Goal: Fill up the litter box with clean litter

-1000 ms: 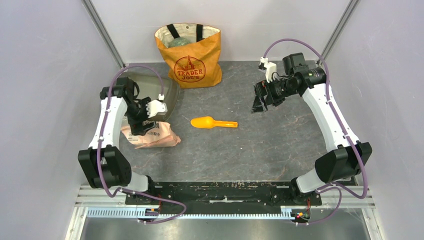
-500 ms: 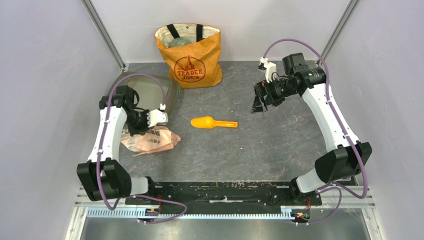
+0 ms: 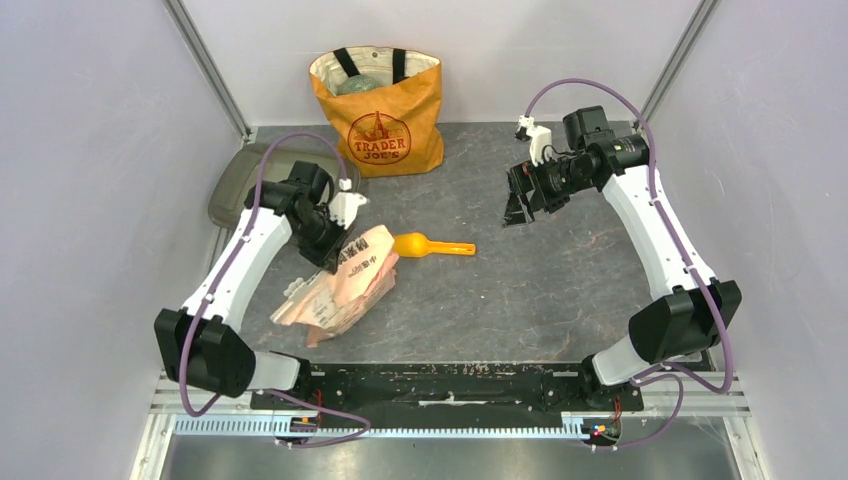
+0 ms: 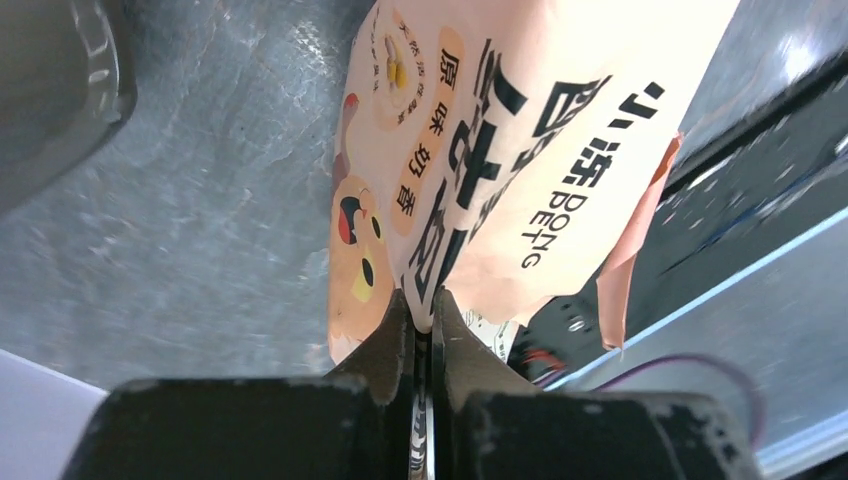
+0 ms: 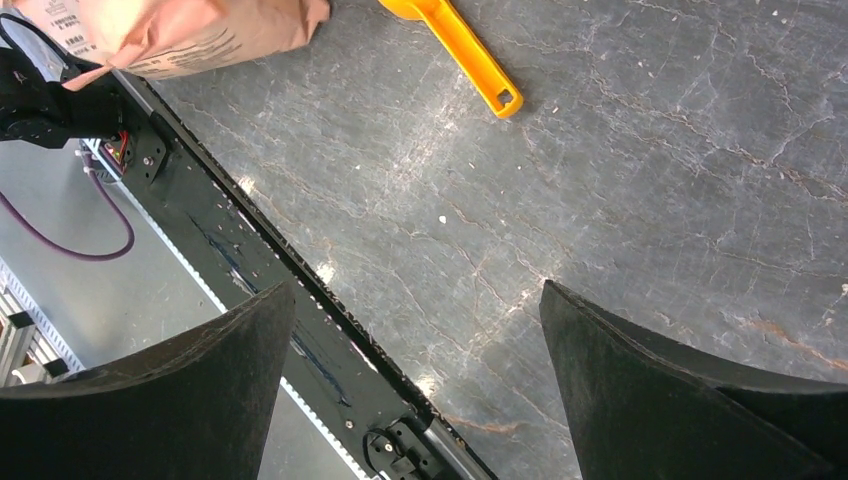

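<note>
Next, my left gripper will move past the orange scoop to release the bag on the clear tabletop, as that lies to the scoop's right in the top view.
The litter box (image 3: 232,186) is a smoky grey tray at the far left, partly behind my left arm; its corner (image 4: 55,90) shows in the left wrist view. No clean litter is in view. My left gripper (image 3: 336,246) is shut on the top edge of the pinkish-tan printed bag (image 3: 338,290), which slopes down from the jaws to the table. The left wrist view has the gripper (image 4: 425,300) pinching the bag (image 4: 500,150). My right gripper (image 3: 520,205) hangs open and holds nothing above the table at the right (image 5: 420,300).
An orange scoop (image 3: 430,245) lies mid-table, its bowl just beside the lifted bag; its handle (image 5: 465,50) appears in the right wrist view. An orange tote bag (image 3: 378,110) stands against the back wall. The bag's corner (image 5: 170,30) shows near the black base rail (image 5: 250,270).
My left gripper shut on the bag's top edge, then swung right and away from the litter box, pulling the bag up and toward the scoop. The right arm stayed put.
</note>
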Controlling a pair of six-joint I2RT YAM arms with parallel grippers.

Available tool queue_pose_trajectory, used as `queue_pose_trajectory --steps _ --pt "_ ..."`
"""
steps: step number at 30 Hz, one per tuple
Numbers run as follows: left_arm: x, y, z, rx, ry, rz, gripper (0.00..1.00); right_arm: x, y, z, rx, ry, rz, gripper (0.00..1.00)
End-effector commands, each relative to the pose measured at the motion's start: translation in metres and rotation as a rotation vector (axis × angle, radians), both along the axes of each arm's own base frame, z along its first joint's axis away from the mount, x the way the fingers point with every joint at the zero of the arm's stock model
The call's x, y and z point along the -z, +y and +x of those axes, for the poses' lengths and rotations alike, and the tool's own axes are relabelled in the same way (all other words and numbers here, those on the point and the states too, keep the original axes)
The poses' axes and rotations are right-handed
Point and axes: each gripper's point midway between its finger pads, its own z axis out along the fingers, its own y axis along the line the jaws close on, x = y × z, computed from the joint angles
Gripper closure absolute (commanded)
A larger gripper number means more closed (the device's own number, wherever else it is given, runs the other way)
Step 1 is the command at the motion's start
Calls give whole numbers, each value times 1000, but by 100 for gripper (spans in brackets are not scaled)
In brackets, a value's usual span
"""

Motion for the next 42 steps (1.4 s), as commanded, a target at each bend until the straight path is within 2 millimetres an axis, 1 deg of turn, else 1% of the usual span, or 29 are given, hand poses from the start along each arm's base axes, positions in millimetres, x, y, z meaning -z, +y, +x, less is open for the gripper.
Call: queue_pose_trajectory --steps 1,4,6,9,12,16,19,20,21,22,23,26,29,31,33,34,35,37,40,42 --pt "-44 -25 57 -487 -119 -162 98 -10 -6 3 10 -39 -15 1" --pt "-49 -35 72 -618 -121 -206 98 -10 -10 3 23 -39 -15 1" --pt "-52 -44 83 -671 -143 -223 98 -10 -14 4 34 -36 -17 1" --pt "-55 -67 99 -693 -177 -248 98 -10 -20 5 51 -33 -13 1" --pt "-54 -100 113 -690 -172 -305 98 -11 -29 5 70 -36 -21 1" --pt "-52 -152 135 -649 -157 -380 98 -11 -44 5 110 -29 -23 1" --pt "-50 -193 145 -624 -116 -438 98 -9 -56 4 140 -5 -15 1" --pt "-50 -210 146 -610 -96 -461 98 -8 -62 3 152 3 -10 1" --pt "-51 -225 146 -596 -82 -480 98 -8 -62 1 151 8 -9 1" --pt "-51 -240 145 -579 -69 -497 98 -8 -74 2 187 12 -10 1" --pt "-51 -255 145 -567 -55 -518 98 -7 -79 2 200 18 -8 1" --pt "-52 -301 140 -554 14 -579 98 -5 -95 1 246 39 -2 1" --pt "-51 -347 130 -541 89 -629 98 -1 -113 -2 287 72 -4 1" --pt "-53 -377 127 -535 127 -682 98 5 -125 -3 317 104 -6 1" --pt "-64 -402 132 -551 170 -765 98 11 -136 -3 346 137 -5 1" --pt "-65 -412 136 -554 185 -794 98 13 -139 -3 358 149 -6 1" --pt "-74 -420 141 -555 190 -830 98 16 -143 -2 368 162 -7 1" --pt "-77 -431 151 -560 197 -869 98 19 -145 0 374 178 -4 1" --pt "-93 -438 162 -559 213 -957 98 19 -143 7 380 195 23 1" --pt "-114 -436 173 -557 177 -1024 98 18 -140 11 375 211 56 1"
